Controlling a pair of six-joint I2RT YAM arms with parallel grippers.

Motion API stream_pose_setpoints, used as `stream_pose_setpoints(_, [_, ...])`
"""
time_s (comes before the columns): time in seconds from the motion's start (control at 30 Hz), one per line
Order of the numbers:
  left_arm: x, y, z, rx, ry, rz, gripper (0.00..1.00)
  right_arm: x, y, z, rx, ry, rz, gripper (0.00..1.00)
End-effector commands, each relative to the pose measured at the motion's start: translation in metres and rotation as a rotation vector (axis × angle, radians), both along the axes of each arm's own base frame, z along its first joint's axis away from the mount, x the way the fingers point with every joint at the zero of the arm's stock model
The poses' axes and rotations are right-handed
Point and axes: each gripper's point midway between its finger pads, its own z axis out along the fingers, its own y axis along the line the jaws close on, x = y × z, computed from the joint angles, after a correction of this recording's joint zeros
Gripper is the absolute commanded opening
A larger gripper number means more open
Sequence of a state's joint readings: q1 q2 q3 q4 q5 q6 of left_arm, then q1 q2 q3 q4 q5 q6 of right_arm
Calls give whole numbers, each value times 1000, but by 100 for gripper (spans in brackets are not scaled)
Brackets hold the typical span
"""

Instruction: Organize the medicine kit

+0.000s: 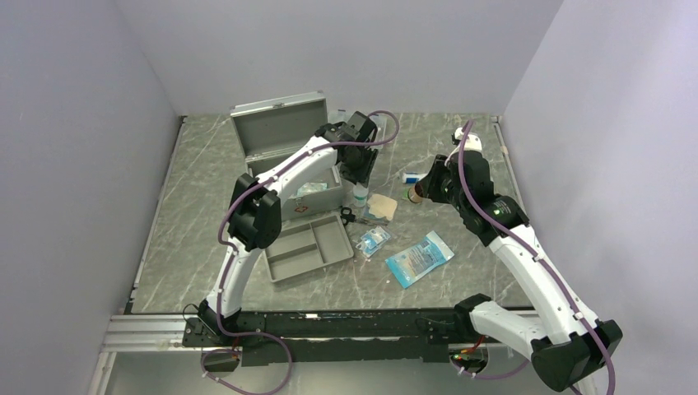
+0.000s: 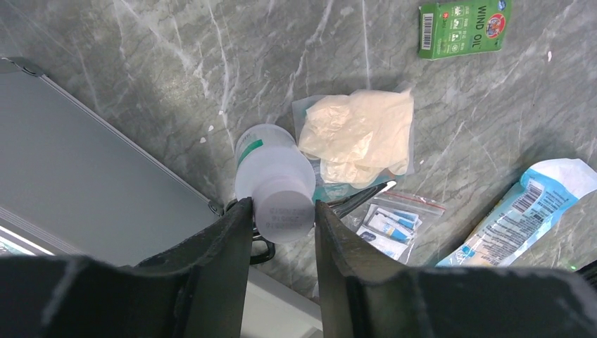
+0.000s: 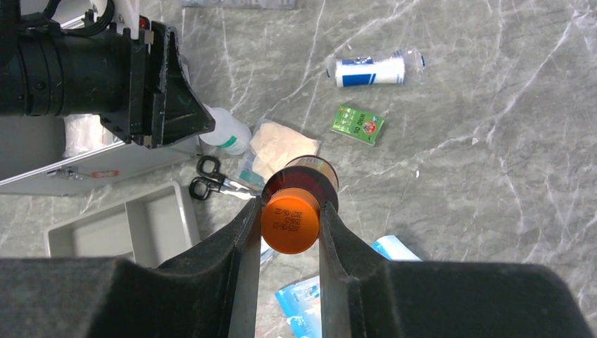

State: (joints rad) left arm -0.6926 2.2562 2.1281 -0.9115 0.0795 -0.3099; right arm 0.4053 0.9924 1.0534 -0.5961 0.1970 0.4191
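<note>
The bottle should go into the open kit on the left of my left gripper in the top view, so my gripper should lift over the kit's side, lower it inside and release.
The medicine kit [image 1: 280, 132] stands at the back left of the table with its lid up; its grey side [image 2: 70, 162] fills the left of the left wrist view. My left gripper [image 2: 281, 205] points down just right of the kit. It is shut on the cap of an upright white bottle [image 2: 274, 176] with a green-striped label, both fingers touching the cap. My right gripper [image 3: 290, 204] is shut on the orange cap of a dark bottle [image 3: 290, 220], held above the table right of centre [image 1: 416, 196].
A grey divided tray [image 1: 309, 247] lies in front of the kit. Beside the white bottle lie scissors [image 3: 208, 179] and a bag of beige gloves [image 2: 359, 134]. Farther right are a green Wind Oil box [image 2: 464, 27], a blue-and-white roll [image 3: 369, 70], a small zip bag [image 1: 373, 240] and a blue packet [image 1: 418, 257].
</note>
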Motion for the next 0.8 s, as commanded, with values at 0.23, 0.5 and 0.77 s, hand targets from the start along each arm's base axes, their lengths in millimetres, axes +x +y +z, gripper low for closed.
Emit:
stream_pose_setpoints(0.23, [6, -7, 16, -26, -37, -23, 0, 5, 5, 21, 52, -78, 6, 0])
stream_pose_setpoints(0.5, [1, -14, 81, -161, -137, -54, 0, 3, -4, 33, 29, -105, -17, 0])
stream_pose_setpoints(0.77, [-11, 6, 151, -220, -272, -33, 0, 2, -5, 35, 30, -109, -24, 0])
